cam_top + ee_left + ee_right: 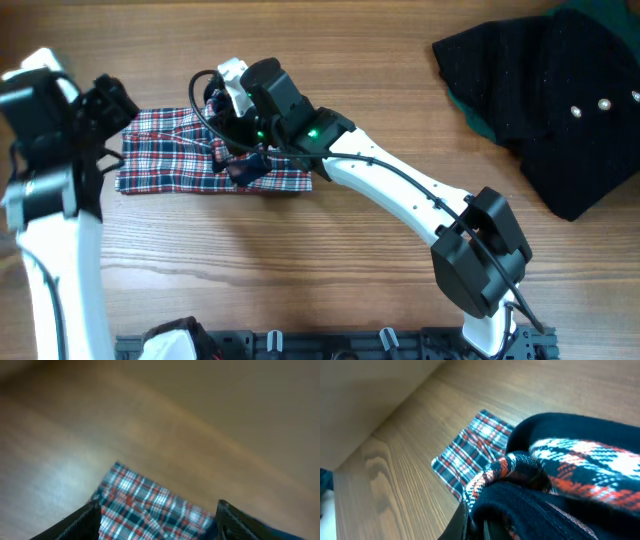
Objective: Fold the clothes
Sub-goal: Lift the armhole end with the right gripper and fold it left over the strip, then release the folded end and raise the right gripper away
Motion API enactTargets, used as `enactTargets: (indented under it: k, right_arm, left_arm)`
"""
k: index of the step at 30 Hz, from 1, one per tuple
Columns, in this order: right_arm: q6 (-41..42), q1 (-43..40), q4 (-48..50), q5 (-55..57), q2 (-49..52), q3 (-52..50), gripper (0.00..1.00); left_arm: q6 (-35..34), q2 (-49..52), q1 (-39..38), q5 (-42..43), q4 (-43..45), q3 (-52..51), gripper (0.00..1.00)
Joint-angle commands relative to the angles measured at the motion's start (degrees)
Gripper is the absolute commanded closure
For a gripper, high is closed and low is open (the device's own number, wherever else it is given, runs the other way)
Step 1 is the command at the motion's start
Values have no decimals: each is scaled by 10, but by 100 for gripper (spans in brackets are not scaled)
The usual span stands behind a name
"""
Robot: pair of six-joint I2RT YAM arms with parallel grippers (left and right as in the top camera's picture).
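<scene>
Next, my right gripper carries the bunched fold left in the overhead view, then releases it over the garment's uncovered flat end.
The plaid garment (170, 155) lies partly folded on the table's left side. My right gripper (240, 140) is over its right part, shut on a bunched fold of plaid cloth with navy trim (555, 475), which fills the right wrist view. My left gripper (105, 110) hovers at the garment's left end, open and empty. In the left wrist view its two fingers (157, 522) stand wide apart above the plaid cloth (150, 510).
A black garment with small metal studs (560, 100) lies over dark green fabric (605, 20) at the back right. Bare wooden table (400, 60) lies between the two piles. A black rack (330, 345) runs along the front edge.
</scene>
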Motion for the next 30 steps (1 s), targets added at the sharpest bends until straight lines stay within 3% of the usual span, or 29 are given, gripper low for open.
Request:
enactTargets:
  k: [1, 6, 17, 18, 19, 20, 21, 30]
  right_arm:
    - [16, 4, 40, -28, 19, 14, 96]
    - [42, 18, 110, -54, 45, 14, 96]
    - [57, 45, 166, -48, 70, 14, 93]
    - [57, 44, 166, -46, 70, 14, 89]
    - [57, 44, 166, -45, 70, 14, 74]
    - [57, 44, 166, -43, 70, 14, 34]
    - [57, 44, 165, -38, 70, 14, 1]
    - [60, 12, 144, -59, 60, 24, 0]
  left_arm:
    - [3, -88, 1, -8, 4, 25, 27]
    - [3, -154, 1, -8, 0, 25, 28]
    - [-10, -123, 0, -7, -54, 25, 28]
    - [-10, -123, 0, -7, -54, 25, 28]
    - [-10, -123, 0, -7, -54, 25, 28]
    - [-10, -123, 0, -7, -54, 25, 28]
    - [-9, -123, 0, -7, -54, 25, 28]
    - [-9, -117, 0, -8, -59, 25, 28]
